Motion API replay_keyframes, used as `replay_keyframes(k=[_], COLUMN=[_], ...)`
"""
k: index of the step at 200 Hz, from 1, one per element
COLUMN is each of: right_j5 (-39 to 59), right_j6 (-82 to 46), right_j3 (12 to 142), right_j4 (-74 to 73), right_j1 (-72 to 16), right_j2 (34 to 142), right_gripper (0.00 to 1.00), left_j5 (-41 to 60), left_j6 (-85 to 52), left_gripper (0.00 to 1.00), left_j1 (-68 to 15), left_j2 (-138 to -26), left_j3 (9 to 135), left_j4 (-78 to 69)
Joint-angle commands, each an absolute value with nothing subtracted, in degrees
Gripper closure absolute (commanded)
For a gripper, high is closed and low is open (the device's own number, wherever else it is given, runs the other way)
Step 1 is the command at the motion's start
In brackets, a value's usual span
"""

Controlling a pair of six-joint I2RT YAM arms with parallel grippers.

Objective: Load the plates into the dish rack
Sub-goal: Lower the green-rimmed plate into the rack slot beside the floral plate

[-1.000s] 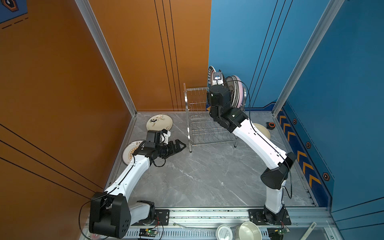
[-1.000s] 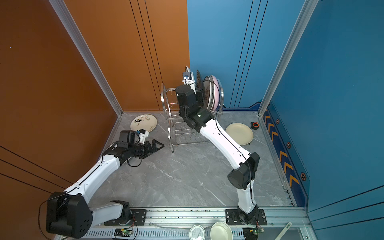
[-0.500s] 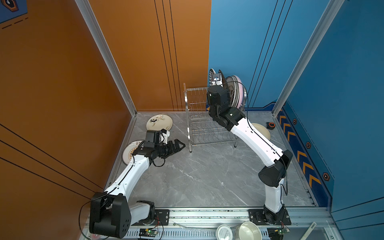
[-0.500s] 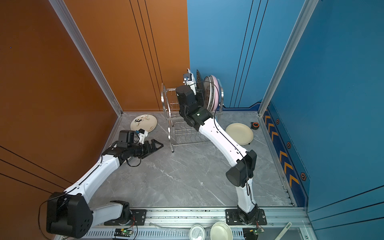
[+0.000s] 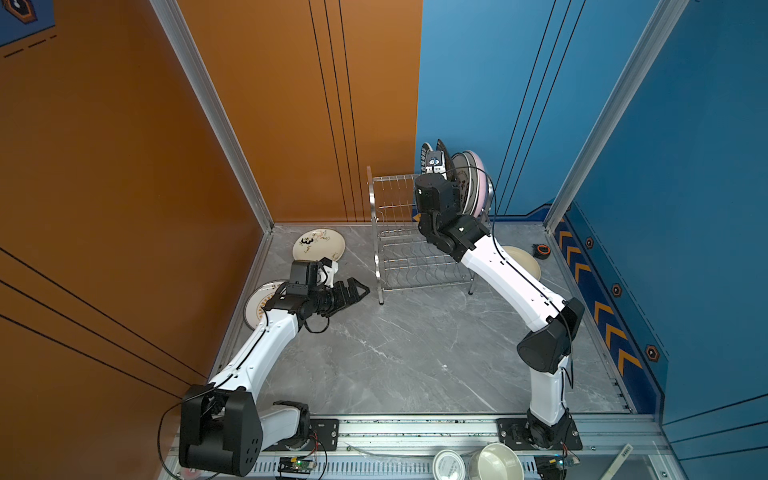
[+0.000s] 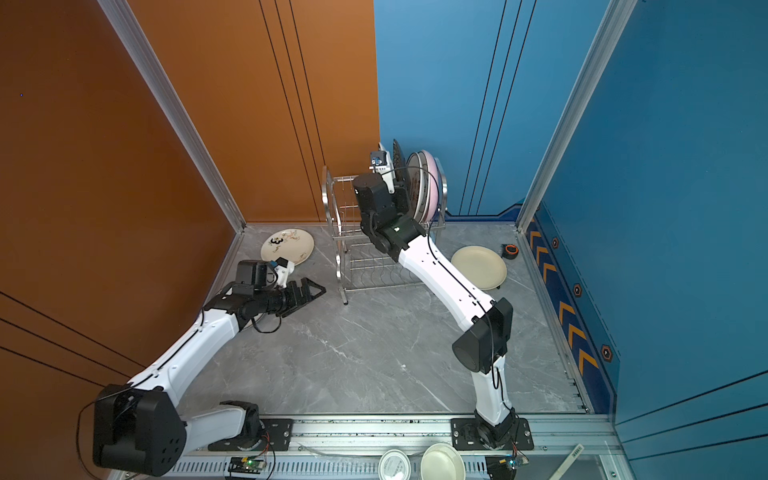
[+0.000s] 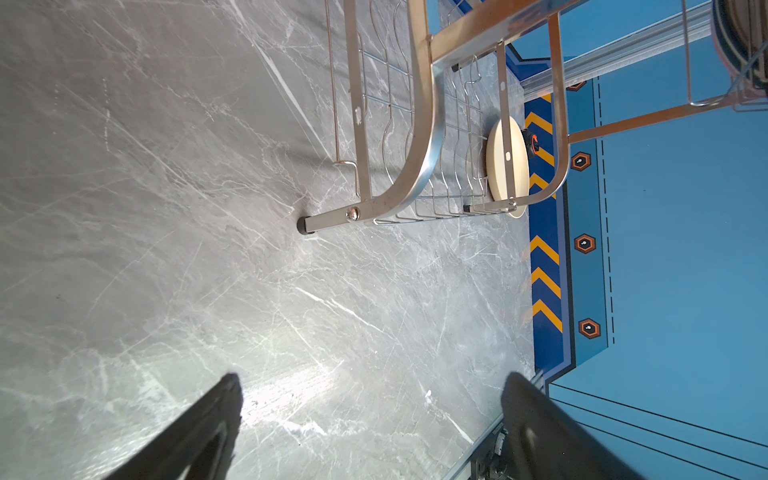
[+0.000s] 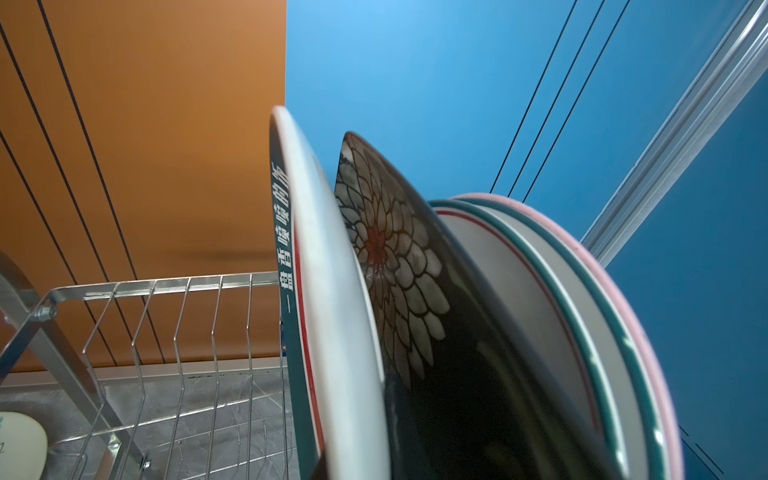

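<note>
The character plate is already on edge, and the slot beside the black floral plate is below my right gripper. My right gripper should lower the character plate into that slot and let go of the character plate's rim.
The steel dish rack (image 5: pixel 397 232) (image 6: pixel 357 253) stands at the back. Its top tier holds a white dark-rimmed plate with characters (image 8: pixel 328 332), a black floral plate (image 8: pixel 399 266), a teal-rimmed plate (image 8: pixel 552 316) and a pink plate (image 5: pixel 481 183), all on edge. My right gripper (image 5: pixel 441 167) is up there, shut on the character plate's rim; its fingers are hidden. A panda plate (image 5: pixel 319 248), a plain cream plate (image 6: pixel 478 266) and a dark-rimmed plate (image 5: pixel 258 300) lie on the floor. My left gripper (image 5: pixel 360 289) (image 7: pixel 374 384) hovers open and empty beside the rack's front leg (image 7: pixel 307 224).
A black-and-orange tape measure (image 5: pixel 541 250) lies by the right wall. A cream bowl (image 5: pixel 496 462) and a round tin lid (image 5: pixel 448 463) sit on the front rail. My left arm covers part of the dark-rimmed floor plate. Walls close in on three sides.
My right arm's elbow has swung inward a little while its wrist stays at the rack's top tier with the plate. The left arm has barely moved.
</note>
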State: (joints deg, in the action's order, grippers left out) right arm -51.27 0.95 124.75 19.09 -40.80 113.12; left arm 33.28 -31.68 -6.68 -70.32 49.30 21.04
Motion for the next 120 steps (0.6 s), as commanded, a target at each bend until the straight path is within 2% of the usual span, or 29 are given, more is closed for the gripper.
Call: replay_keyframes(k=[1,42,55,120], right_j5=[-51.59,-51.51,-51.5,-51.76], right_j6=[-1.49,-1.85,-1.89,-1.85], right_j3=[124.12,122.79,122.45,120.53], right_j4=[19.13,19.4,19.51,19.88], right_j1=[-40.67,-40.61,-40.61,-41.42], right_j2=[112.42,111.74,111.53,109.55], right_gripper=[1.0,1.0,0.93,0.78], left_j5=[34.46,34.54,34.46,33.93], left_j6=[-30.85,-30.86,-30.95,-31.21], left_gripper=[0.02,0.02,0.02,0.02], left_j1=[-6.15,-6.06,-6.06,-5.88], left_j2=[-70.75,-70.67,-70.58,-69.14], left_j3=[49.31,49.17,49.0,48.01], left_j4=[21.48,21.53,21.53,21.53])
